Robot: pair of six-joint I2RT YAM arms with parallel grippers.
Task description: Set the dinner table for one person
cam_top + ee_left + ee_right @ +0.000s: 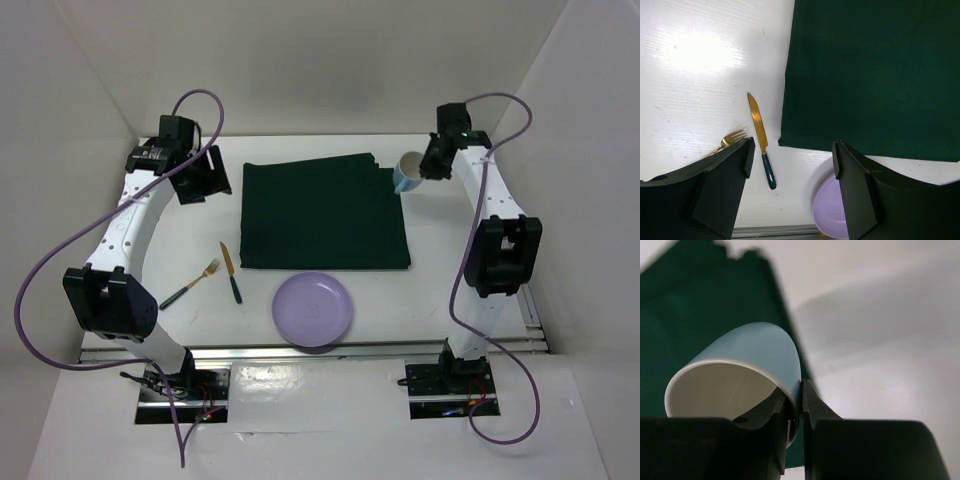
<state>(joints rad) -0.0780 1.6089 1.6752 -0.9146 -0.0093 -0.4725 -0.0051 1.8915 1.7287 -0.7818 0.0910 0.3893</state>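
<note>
My left gripper moves back and down next, with open fingers astride the knife's green handle (236, 290), since that handle lies clear of both fork and plate (313, 309).
The white dinner table (440, 290) carries a dark green cloth mat (320, 212) at its middle. A lilac plate (313, 309) lies in front of the mat. A gold knife with a green handle (231, 272) and a gold fork (190, 283) lie left of the plate. My right gripper (424, 164) is shut on the wall of a light blue cup (407, 172), one finger inside and one outside, holding it tilted just off the mat's far right corner; the cup fills only the left middle part of the right wrist view (747, 365). My left gripper (200, 176) is open and empty, above the table left of the mat.
White walls enclose the table on three sides. A metal rail (300, 352) runs along the near edge. In the left wrist view the knife (760, 137), the fork tines (733, 138), the plate (832, 210) and the mat (875, 75) lie below the open fingers.
</note>
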